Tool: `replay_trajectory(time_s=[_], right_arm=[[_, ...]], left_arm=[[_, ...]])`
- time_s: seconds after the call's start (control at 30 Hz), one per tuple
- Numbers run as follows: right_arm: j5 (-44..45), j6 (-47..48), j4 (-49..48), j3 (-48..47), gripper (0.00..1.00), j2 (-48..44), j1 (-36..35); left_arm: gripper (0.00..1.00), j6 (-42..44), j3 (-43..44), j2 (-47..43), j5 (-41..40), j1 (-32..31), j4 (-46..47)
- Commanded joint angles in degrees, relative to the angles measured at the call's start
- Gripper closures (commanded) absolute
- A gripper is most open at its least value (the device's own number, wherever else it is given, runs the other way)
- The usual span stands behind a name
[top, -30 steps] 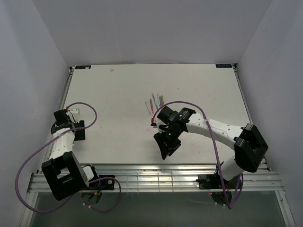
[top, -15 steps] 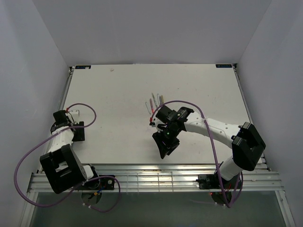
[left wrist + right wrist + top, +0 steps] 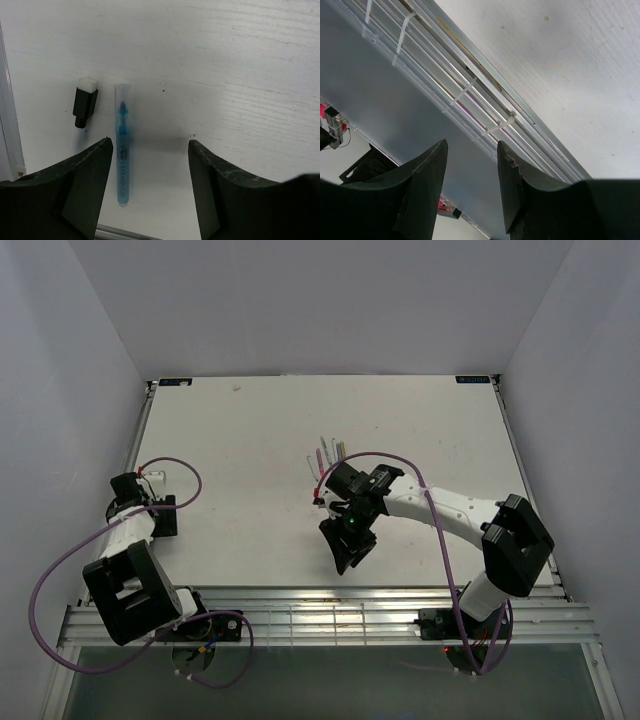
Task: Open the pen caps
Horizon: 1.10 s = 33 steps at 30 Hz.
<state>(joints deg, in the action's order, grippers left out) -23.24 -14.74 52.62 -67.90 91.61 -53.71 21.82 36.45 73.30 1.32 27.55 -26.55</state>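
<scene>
The blue pen (image 3: 123, 145) is already between the open fingers of my left gripper. Next I need to lower that gripper onto the blue pen's clear cap and close there.
A blue pen (image 3: 121, 165) with a clear cap (image 3: 122, 97) on its tip lies on the white table, just inside my left fingers (image 3: 85, 185). A short black cap with a white end (image 3: 86, 104) lies to its left. My left gripper (image 3: 150, 190) is open and empty above them; in the top view it (image 3: 158, 508) is near the table's left edge. Several thin pens (image 3: 327, 454) lie mid-table. My right gripper (image 3: 346, 556) is open and empty, raised just in front of them and pointing at the near edge (image 3: 472, 175).
The table's left rail (image 3: 7, 125) runs close beside the black cap. The near-edge metal rails (image 3: 470, 95) with white cable ties lie under my right gripper. Purple cables (image 3: 440, 530) loop along both arms. Grey walls enclose the table.
My right arm has shifted slightly to the left, gripper still open. My left arm has drawn in a little toward the left edge. The pens have not moved.
</scene>
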Motion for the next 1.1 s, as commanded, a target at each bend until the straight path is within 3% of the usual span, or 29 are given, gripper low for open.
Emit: replay_trajectory(time_s=[0.0, 0.63, 1.07], right_arm=[[-0.05, 0.42, 1.08, -2.85, 0.49, 0.49, -0.34], [-0.05, 0.15, 1.17, -5.58, 0.49, 2.52, -0.34], [0.31, 0.07, 1.43, -9.53, 0.49, 4.54, -0.16]], left_arm=[[0.28, 0.24, 0.29, 0.44, 0.70, 0.66, 1.41], [0.28, -0.38, -1.29, 2.02, -0.44, 1.01, 3.61], [0.35, -0.56, -0.42, 5.36, 2.54, 1.01, 2.47]])
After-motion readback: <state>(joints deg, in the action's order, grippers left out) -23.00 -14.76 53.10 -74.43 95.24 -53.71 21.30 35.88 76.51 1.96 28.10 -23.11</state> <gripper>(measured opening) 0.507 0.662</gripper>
